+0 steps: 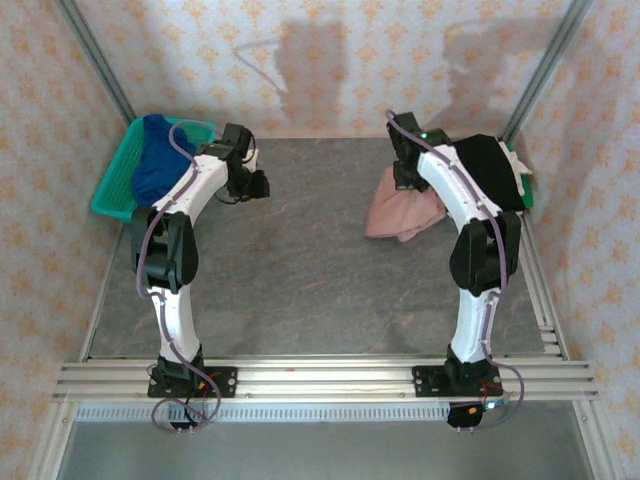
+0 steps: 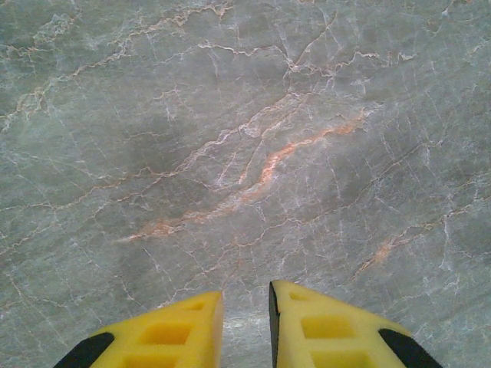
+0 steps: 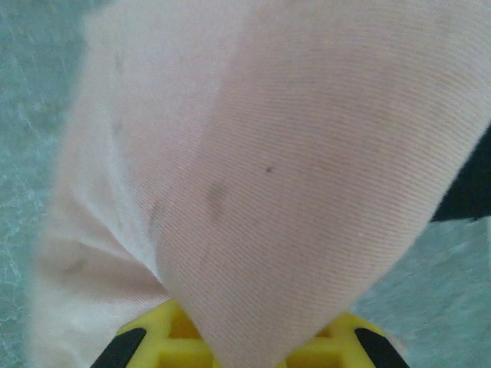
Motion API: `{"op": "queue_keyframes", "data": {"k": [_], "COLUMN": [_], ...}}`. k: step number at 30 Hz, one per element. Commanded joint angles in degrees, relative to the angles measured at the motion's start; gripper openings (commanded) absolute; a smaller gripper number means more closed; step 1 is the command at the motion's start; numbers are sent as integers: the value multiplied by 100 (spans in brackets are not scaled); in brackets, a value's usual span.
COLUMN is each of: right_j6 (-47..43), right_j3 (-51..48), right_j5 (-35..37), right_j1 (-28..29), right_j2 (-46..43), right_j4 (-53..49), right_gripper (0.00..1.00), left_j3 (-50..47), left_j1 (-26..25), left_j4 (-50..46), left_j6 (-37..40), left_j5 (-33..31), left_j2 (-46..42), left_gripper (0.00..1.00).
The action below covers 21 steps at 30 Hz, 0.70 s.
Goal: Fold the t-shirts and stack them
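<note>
Light and green cloth shows under the black t-shirt like a stack. My right gripper holds the pink fold and should next carry it across onto the black t-shirt and let go.
The dusty-pink t-shirt hangs from my right gripper over the right half of the table. My right gripper is over its far edge, shut on a fold of it. In the right wrist view the pink cloth rises out of the yellow jaws of the right gripper and hides the fingertips. A black t-shirt sits bunched at the right edge behind the right arm; a dark corner of it shows past the pink cloth. A royal-blue t-shirt lies in the teal basket. My left gripper hangs over bare table with a narrow gap and nothing between its fingers.
The teal mesh basket stands at the back left corner, beside the left arm. A bit of green shows under the black t-shirt at the right edge. Grey marble table stretches between the arms. Patterned walls and metal posts close in the back and sides.
</note>
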Motion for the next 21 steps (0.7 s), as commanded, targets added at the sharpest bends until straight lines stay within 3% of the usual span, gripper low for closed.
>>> {"op": "queue_keyframes", "data": {"k": [1, 6, 17, 21], "right_j6": [-597, -1351, -1900, -2078], "right_j3": [1219, 2663, 2092, 2368], "right_j5": [788, 349, -1447, -2251], "right_j1": [-233, -629, -2156, -2705], "right_j2": [218, 733, 1223, 1622], "right_j4": [-721, -945, 112, 157], "right_gripper": [0, 0, 0, 0], "left_j3": [-9, -20, -116, -119], "left_j1": [66, 83, 103, 109], "left_j4": [-151, -182, -261, -302], "left_j6": [62, 63, 84, 89], "left_j5": [49, 61, 15, -15], "left_j2": [-188, -218, -232, -228], "left_gripper": [23, 23, 23, 23]}}
